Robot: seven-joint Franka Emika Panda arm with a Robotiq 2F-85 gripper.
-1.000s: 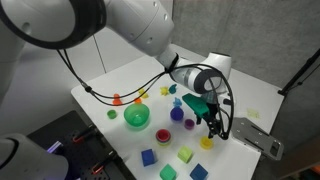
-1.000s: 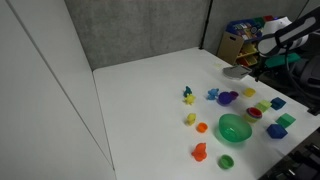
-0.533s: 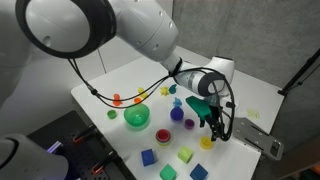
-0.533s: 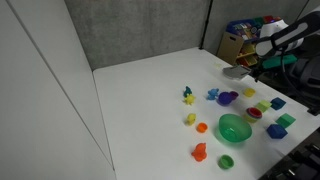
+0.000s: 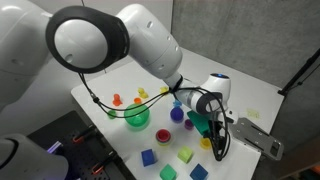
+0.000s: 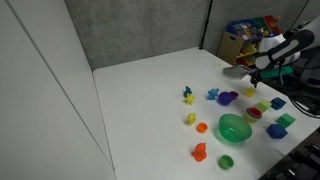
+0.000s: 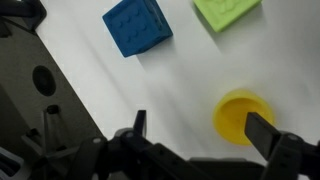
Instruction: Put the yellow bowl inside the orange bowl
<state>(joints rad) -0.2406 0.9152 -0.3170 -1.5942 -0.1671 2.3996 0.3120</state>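
The gripper should lower onto the near rim of the yellow bowl, because that rim lies just below it and the robot's open fingers already span it.
The yellow bowl [image 7: 242, 117] lies on the white table, small and round, just inside the right finger of my gripper [image 7: 200, 128]. The gripper is open and empty and hovers just above it. In both exterior views the gripper [image 5: 217, 141] [image 6: 258, 82] is low over the table's far side, next to the yellow bowl [image 5: 206, 144] [image 6: 264, 106]. The orange bowl [image 5: 189, 124] [image 6: 254, 113] sits apart, beside the green bowl. It is out of the wrist view.
A big green bowl [image 5: 137, 116] [image 6: 234, 128] stands nearby. A blue cube [image 7: 137, 25] and a yellow-green cube [image 7: 228, 10] lie beyond the yellow bowl. Small toy pieces [image 5: 117, 99] and more cubes [image 5: 148, 157] are scattered about. A grey tray [image 5: 255, 135] lies at the table edge.
The arm has swung and lowered the gripper closer to the table by the yellow bowl. The bowls and cubes have not moved.
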